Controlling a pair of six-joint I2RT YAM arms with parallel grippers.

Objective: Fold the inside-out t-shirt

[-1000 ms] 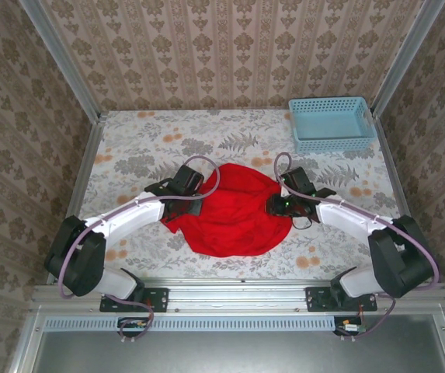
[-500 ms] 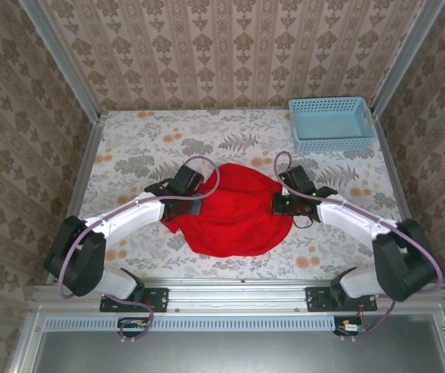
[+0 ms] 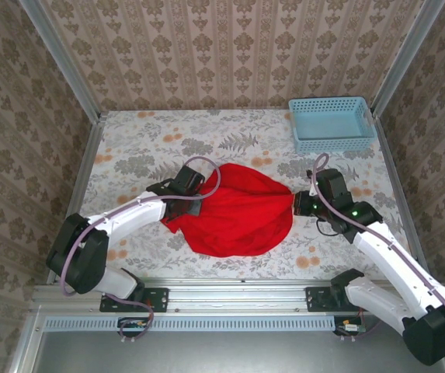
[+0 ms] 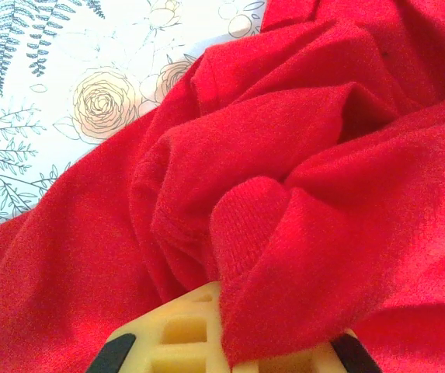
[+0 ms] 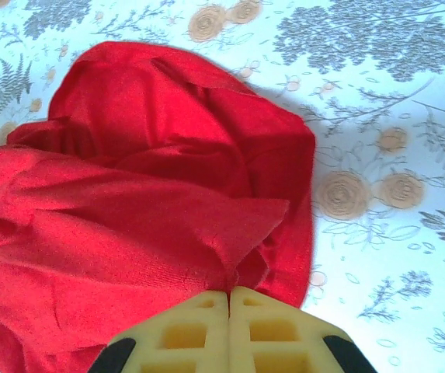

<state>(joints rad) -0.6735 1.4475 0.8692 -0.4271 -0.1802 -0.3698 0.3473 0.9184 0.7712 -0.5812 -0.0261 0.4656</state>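
Note:
The left gripper lifts high next, then will open while still well above the tabletop to let go of the fold, because the t-shirt [image 3: 234,214] lies bunched.
The red t-shirt [image 3: 234,214] lies bunched in a rounded heap at the table's front middle. My left gripper [image 3: 193,203] sits at the heap's left edge, shut on a fold of ribbed red cloth [image 4: 269,256] that drapes over its yellow fingers [image 4: 177,334]. My right gripper [image 3: 298,203] is at the heap's right edge, a stretched point of cloth running to it. Its yellow fingers [image 5: 183,334] are pressed together, pinching a thin fold of the t-shirt [image 5: 168,225] at their tips.
A light-blue plastic basket [image 3: 332,123] stands at the back right corner. The floral tablecloth [image 3: 137,148] shows bare cloth behind and to both sides of the heap. Patterned walls close in the table on three sides.
My right gripper has pulled out to the right, drawing the t-shirt's right edge into a point. The left gripper has stayed in place on the cloth.

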